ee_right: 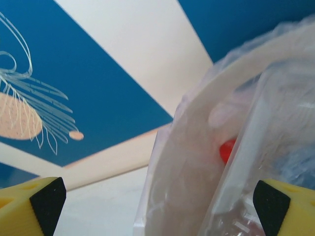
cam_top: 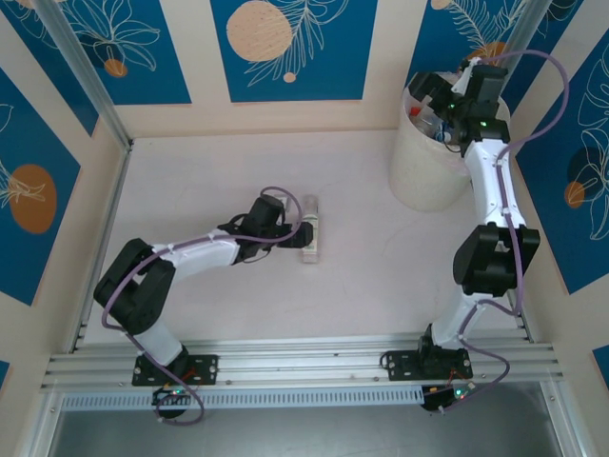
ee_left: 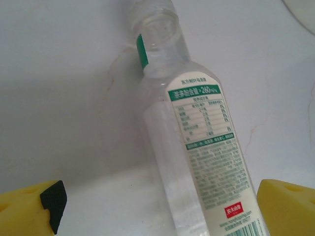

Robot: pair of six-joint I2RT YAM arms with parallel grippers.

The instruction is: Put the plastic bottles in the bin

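Observation:
My left gripper shifts across next and lowers its open fingers astride the bottle's labelled base end (cam_top: 310,249) (ee_left: 221,199) to close, since that lies below it, off-centre by one fingertip.
One clear plastic bottle (cam_top: 311,249) with a white and green label lies on the table. In the left wrist view this bottle (ee_left: 197,137) runs lengthwise between the yellow fingers, cap end away from me and bottom end closer to the right finger (ee_left: 288,206). My left gripper (cam_top: 299,234) (ee_left: 162,211) is open around it, with neither pad touching. The off-white bin (cam_top: 428,176) stands at the far right with bottles (cam_top: 436,130) inside. My right gripper (cam_top: 433,100) (ee_right: 160,206) hangs open over the bin's bag-lined rim (ee_right: 197,147), holding nothing. A red cap (ee_right: 227,149) shows through the bag.
Blue and cream patterned walls (cam_top: 285,48) close in the table at the back and both sides. An aluminium rail (cam_top: 304,362) runs along the near edge by the arm bases. The bin stands against the right wall.

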